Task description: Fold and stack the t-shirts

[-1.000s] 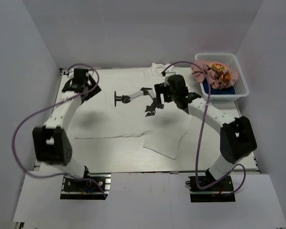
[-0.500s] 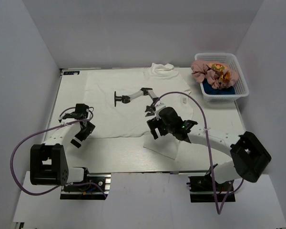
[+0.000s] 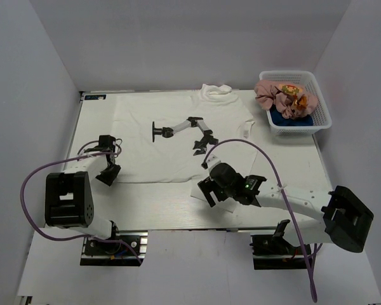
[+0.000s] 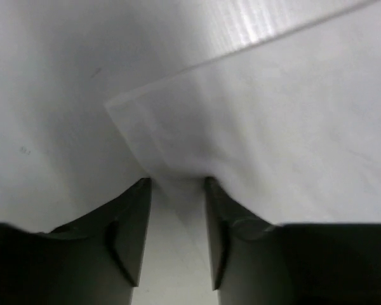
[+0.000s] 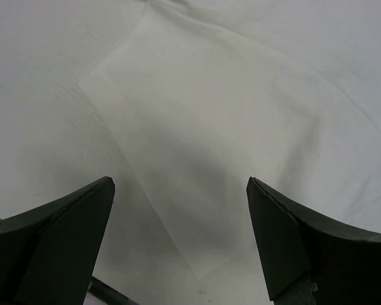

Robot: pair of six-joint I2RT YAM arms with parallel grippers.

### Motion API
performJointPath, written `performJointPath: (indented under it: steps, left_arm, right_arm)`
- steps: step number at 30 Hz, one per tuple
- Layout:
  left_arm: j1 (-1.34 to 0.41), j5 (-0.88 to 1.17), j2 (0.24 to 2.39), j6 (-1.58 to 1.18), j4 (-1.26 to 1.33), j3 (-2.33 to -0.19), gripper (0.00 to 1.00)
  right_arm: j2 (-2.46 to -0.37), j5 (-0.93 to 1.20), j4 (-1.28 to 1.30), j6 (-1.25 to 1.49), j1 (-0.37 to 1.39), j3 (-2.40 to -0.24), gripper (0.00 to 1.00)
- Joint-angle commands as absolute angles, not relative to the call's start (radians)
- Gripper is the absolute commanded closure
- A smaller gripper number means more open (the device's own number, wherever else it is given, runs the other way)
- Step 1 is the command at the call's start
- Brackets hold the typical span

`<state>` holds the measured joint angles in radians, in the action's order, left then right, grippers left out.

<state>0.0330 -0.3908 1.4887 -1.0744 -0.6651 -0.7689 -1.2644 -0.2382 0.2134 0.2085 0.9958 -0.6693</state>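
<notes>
The sleeve's near edge [image 3: 218,206] [image 5: 180,235] sticks out past the shirt's side, so next my right gripper will go down and ease back onto that edge to close there.
The white t-shirt [image 3: 146,159] lies spread flat on the table, with a sleeve [image 3: 219,197] sticking out from its near side, at the right. My left gripper [image 3: 108,176] sits low at the shirt's near left corner. In the left wrist view the jaws [image 4: 178,183] stand half closed, a gap still showing, with the shirt's edge [image 4: 273,127] running between the fingers and puckering at the tips. My right gripper [image 3: 206,190] hovers wide open over the sleeve [image 5: 209,127], touching nothing. The pink t-shirt [image 3: 273,95] and the navy t-shirt [image 3: 298,119] lie crumpled in the basket.
The white mesh basket [image 3: 324,111] stands at the far right corner. A picture of a jointed robot arm is printed on the middle of the white shirt. White walls close in the table on the left, right and back.
My left arm swung from the far left down to the shirt's near left corner and its jaws narrowed. My right arm drew back from the shirt's middle to the near sleeve, staying open.
</notes>
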Motion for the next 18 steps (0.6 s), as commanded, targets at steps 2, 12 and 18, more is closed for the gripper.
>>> performJointPath:
  steps: [2, 12, 18]
  left_arm:
    - [0.043, -0.344, 1.578, -1.063, -0.632, -0.746, 0.69]
    - [0.043, -0.311, 1.571, -1.051, -0.637, -0.726, 1.00]
    - [0.043, -0.311, 1.562, -1.042, -0.669, -0.735, 1.00]
  right_arm:
    - [-1.253, -0.318, 0.360, 0.295, 1.046, -0.663, 0.10]
    - [-1.368, -0.267, 0.302, 0.390, 1.097, -0.637, 0.25]
    - [-1.466, -0.272, 0.342, 0.471, 1.114, -0.647, 0.71]
